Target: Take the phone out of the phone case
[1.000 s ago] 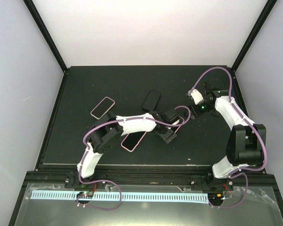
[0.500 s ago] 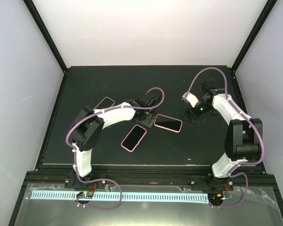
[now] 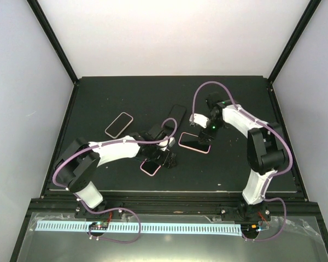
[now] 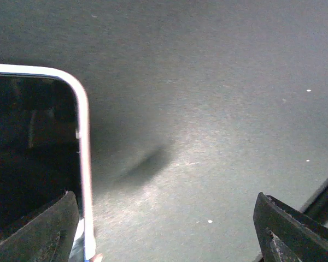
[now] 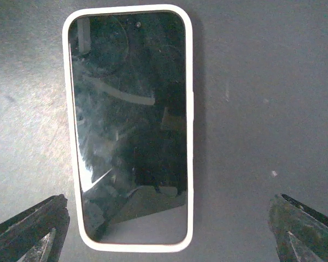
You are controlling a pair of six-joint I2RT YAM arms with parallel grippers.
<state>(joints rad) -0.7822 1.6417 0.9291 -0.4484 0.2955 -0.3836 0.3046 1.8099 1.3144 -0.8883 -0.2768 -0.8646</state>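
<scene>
Next, my right gripper needs to lower and shift farther along the pink-cased phone, fingers astride its long edges.
A phone in a pale pink case (image 3: 195, 143) lies screen up mid-table. In the right wrist view this cased phone (image 5: 128, 125) fills the middle. My right gripper (image 3: 204, 131) hovers over it, open (image 5: 167, 232), with the phone's near end between the fingers, closer to the left one, and nothing gripped. A second pink-cased phone (image 3: 149, 167) lies nearer the front. My left gripper (image 3: 167, 158) stands open at its right end. In the left wrist view (image 4: 167, 229) that phone's corner (image 4: 38, 136) shows at the left, just inside the left finger.
A third pink-cased phone (image 3: 118, 124) lies at the back left. A black phone (image 3: 176, 115) lies behind the middle. The black mat (image 3: 235, 169) ends at a raised front rail. White walls enclose the table.
My left gripper swung from the middle cased phone to the near cased phone. My right gripper moved left and now hovers over the middle cased phone.
</scene>
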